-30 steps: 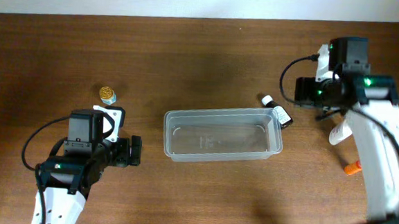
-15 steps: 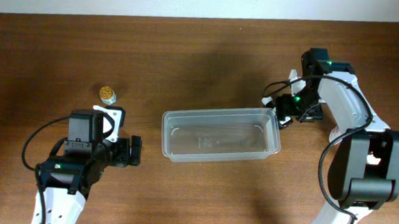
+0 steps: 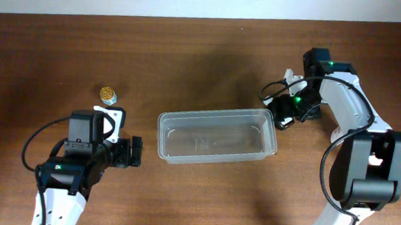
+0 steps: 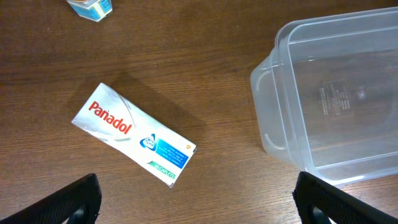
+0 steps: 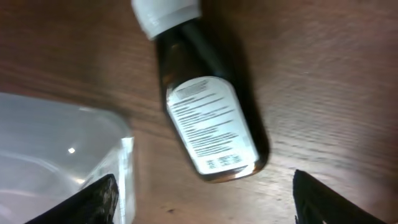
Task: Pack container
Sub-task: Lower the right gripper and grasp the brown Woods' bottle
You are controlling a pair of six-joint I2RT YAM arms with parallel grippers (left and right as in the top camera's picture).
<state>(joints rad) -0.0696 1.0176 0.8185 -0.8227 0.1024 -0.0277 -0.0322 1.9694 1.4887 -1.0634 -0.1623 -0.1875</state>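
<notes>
My right gripper lowers its open fingers along both long sides of the dark bottle's labelled body [image 3: 286, 122] [image 5: 213, 124] below next and closes, since the body is narrower than their gap.
The clear plastic container [image 3: 218, 114] stands empty at the table's middle. My right gripper [image 3: 285, 112] is open at the container's right end, straddling a dark bottle [image 5: 208, 121] with a white cap and white label that lies flat on the table. The container's corner [image 5: 62, 143] lies by the gripper's left finger [image 5: 205, 208]. My left gripper [image 3: 134, 152] is open and empty, left of the container. Its wrist view shows its fingers [image 4: 199, 208] wide apart below a white Panadol box [image 4: 134, 135], with the container's left end [image 4: 273, 106] to the right.
A small gold-capped bottle [image 3: 107, 93] stands at the left, behind the left arm. A small blue-and-white item [image 4: 91, 7] lies at the top edge of the left wrist view. The table's far edge runs along the top.
My right gripper has come down from the right to the dark bottle by the container's right end. The container has slid a little to the left. The left arm has not moved.
</notes>
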